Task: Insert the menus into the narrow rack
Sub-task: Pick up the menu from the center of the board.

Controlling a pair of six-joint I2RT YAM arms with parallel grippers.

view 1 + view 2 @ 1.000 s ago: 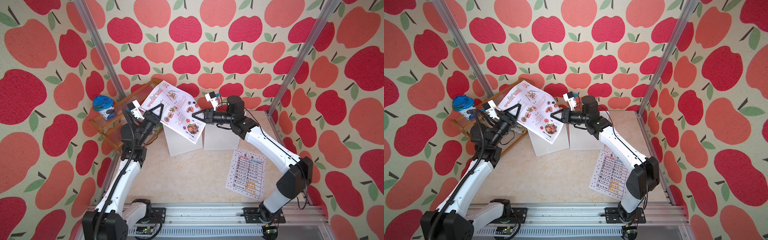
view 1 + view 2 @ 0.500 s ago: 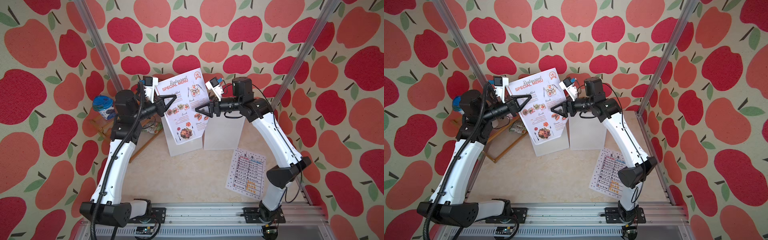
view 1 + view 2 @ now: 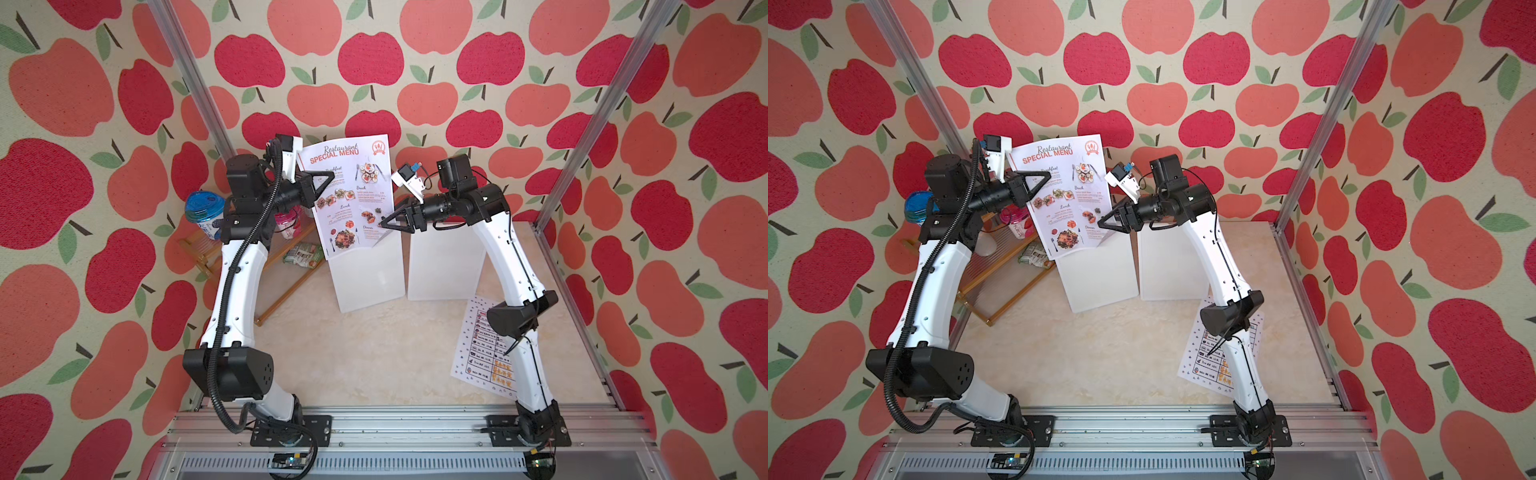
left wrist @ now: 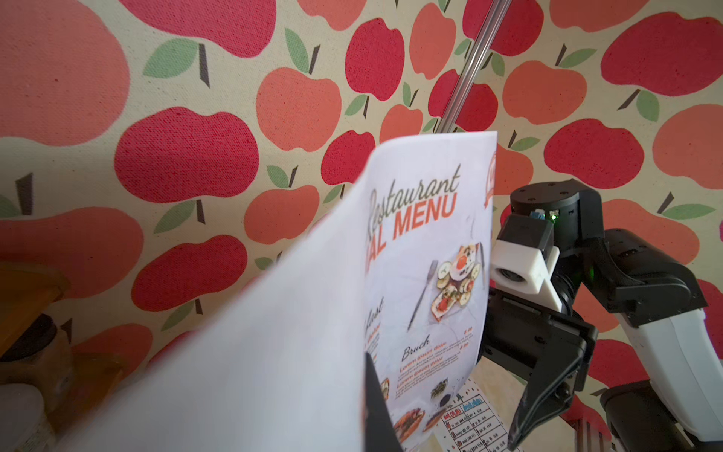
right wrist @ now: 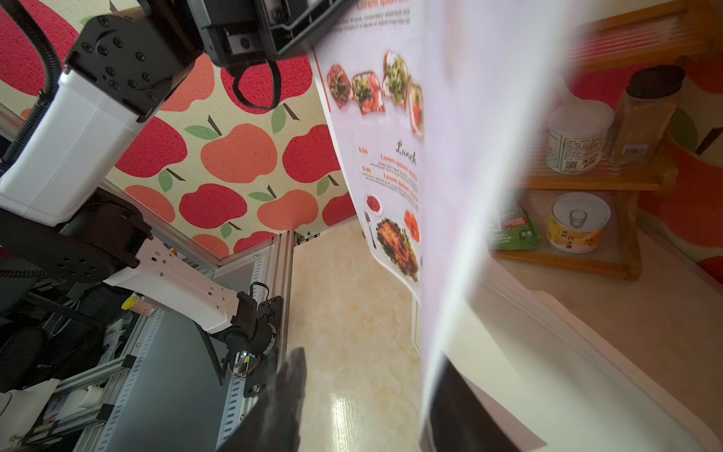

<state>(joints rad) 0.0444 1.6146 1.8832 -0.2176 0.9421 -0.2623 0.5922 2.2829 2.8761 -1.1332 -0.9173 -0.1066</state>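
Observation:
My left gripper has the sheet's shelf-side edge point(image 3: 316, 211) within it and the sheet's lower edge hides the holder's top, so it should move up and outward, then release the sheet.
The photo menu point(image 3: 353, 195) with the red "Special Menu" heading hangs upright, its lower edge at the top of the narrow rack point(image 3: 370, 274), which is two white upright holders side by side. My left gripper point(image 3: 330, 176) is shut on the sheet's left edge; one black finger point(image 4: 375, 411) shows against the print. My right gripper point(image 3: 384, 224) is at the sheet's lower right corner with jaws apart: one finger point(image 5: 450, 407) lies behind the paper and the other point(image 5: 281, 403) stands clear. The table menu point(image 3: 484, 345) lies flat at the right, partly under my right arm.
A wooden shelf point(image 3: 286, 286) stands at the left against the wall, holding a blue-lidded tub point(image 3: 203, 210), a pink cup point(image 3: 286, 222), a green packet point(image 3: 303, 253) and cans point(image 5: 579, 223). Metal frame posts point(image 3: 582, 137) rise at the back corners.
Both arms have lifted and the photo menu has swung from a slant to upright over the white holders. My right gripper has let go of the sheet's edge and its jaws stand apart.

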